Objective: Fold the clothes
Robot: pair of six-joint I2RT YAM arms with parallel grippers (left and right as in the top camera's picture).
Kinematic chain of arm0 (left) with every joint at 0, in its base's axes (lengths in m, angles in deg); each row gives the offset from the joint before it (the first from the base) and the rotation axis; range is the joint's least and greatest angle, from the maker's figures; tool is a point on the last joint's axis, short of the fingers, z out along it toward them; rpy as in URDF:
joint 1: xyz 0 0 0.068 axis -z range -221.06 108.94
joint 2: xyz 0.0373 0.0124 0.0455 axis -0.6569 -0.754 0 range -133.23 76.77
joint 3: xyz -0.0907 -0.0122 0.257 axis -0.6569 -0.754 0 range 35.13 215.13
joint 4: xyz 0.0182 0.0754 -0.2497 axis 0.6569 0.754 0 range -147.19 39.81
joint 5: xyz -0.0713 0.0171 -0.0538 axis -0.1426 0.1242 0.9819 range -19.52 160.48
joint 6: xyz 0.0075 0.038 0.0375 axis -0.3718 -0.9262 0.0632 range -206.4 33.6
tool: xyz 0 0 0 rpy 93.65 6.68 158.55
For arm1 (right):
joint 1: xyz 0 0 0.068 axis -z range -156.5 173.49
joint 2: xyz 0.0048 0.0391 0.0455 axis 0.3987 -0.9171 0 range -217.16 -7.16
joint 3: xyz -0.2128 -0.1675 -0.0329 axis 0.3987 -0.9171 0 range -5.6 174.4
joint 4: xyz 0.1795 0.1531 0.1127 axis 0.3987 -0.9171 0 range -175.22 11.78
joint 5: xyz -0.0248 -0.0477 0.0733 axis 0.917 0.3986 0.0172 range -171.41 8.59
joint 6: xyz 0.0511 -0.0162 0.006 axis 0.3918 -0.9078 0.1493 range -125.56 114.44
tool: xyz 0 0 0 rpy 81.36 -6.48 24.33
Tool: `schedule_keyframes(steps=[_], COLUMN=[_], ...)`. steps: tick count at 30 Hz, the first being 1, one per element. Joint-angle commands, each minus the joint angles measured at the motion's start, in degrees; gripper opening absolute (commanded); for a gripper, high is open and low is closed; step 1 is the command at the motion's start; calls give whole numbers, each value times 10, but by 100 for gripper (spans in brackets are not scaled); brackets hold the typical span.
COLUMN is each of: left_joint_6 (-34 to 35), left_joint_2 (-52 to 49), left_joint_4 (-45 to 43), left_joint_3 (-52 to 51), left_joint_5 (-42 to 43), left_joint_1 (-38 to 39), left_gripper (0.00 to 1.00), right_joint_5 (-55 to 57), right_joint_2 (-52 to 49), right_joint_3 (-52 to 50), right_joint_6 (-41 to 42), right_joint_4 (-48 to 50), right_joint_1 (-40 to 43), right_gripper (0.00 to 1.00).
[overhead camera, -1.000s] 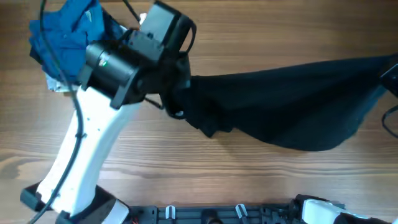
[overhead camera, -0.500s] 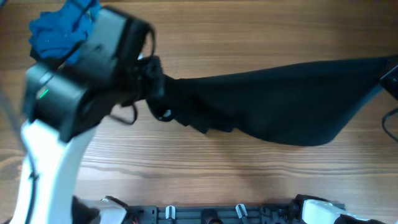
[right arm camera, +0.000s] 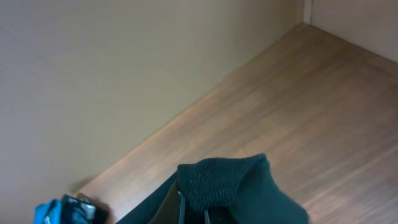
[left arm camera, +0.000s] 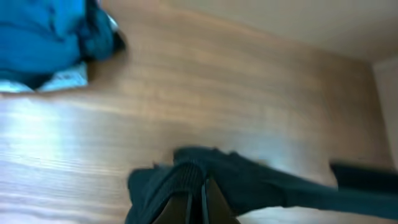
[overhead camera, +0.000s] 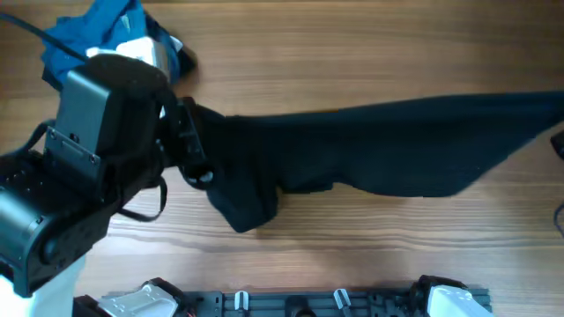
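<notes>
My left gripper will move outward and partway down, still well above the bare wood beside the blue heap, and release the ribbed edge, as the shirt (overhead camera: 379, 145) still hangs raised.
The black shirt (overhead camera: 379, 145) hangs stretched in a long band across the table, from my left gripper (overhead camera: 196, 163) to the right edge of the overhead view. One loose corner hangs in the air over the wood at the lower left. In the left wrist view my left gripper (left arm camera: 198, 202) is shut on a ribbed edge of the shirt (left arm camera: 186, 180). In the right wrist view my right gripper (right arm camera: 193, 216) is shut on another knitted edge of the shirt (right arm camera: 224, 177), held up above the table. The right gripper itself lies outside the overhead view.
A heap of bright blue and navy garments (overhead camera: 92, 35) lies at the far left corner, with a pale cloth (left arm camera: 62, 79) under it. It shows small in the right wrist view as the blue heap (right arm camera: 59, 213). The wooden table (overhead camera: 352, 53) ends at a wall.
My left arm has swung left and toward the front edge, carrying its end of the shirt. The shirt is drawn out longer and flatter, and a corner now hangs down above the wood.
</notes>
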Motion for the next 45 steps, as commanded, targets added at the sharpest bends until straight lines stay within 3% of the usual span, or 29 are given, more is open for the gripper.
schedule_keyframes(steps=[1, 9, 20, 21, 22, 23, 24, 25, 27, 31, 35, 37, 42, 45], left_joint_6=[3, -15, -173, -184, -187, -187, -189, -189, -189, -189, -144, -79, -31, -31], left_joint_2=[-37, -209, -437, -450, -458, -471, -482, -484, -484, -441, -377, -352, -352, -355], left_joint_4=[-45, -149, -472, -493, -502, -514, -520, -518, -511, -483, -363, -255, -90, -28], left_joint_3=[14, 14, 14, 14, 14, 14, 14, 14, 14, 14, 14, 14, 12, 0], left_joint_5=[-114, -96, -90, -92, -92, -92, -92, -92, -92, -94, -88, -24, 118, 162], left_joint_1=[-23, -126, -168, -169, -169, -169, -169, -170, -173, -166, -147, -135, -121, -103], left_gripper=[4, 4, 4, 9, 22, 50, 83, 95, 100, 100, 100, 100, 98, 100], right_joint_5=[12, -26, 15, 28, 35, 40, 47, 56, 77, 84, 84, 78, 73, 74], right_joint_2=[-54, -239, -488, -507, -516, -532, -544, -547, -545, -507, -450, -429, -425, -425], right_joint_3=[5, 5, 5, 5, 5, 5, 5, 5, 5, 5, 5, 5, 0, -19], right_joint_6=[20, 29, 3, 3, 3, -13, -30, -37, -39, -59, -49, -47, -45, -50], right_joint_4=[32, 78, 297, 309, 312, 319, 319, 312, 300, 271, 185, 115, -15, -34], right_joint_1=[0, 0, 0, 0, 0, 0, 0, 0, 0, 0, 0, 0, 0, 0], right_gripper=[4, 4, 5, 9, 17, 31, 70, 85, 99, 99, 100, 99, 100, 100])
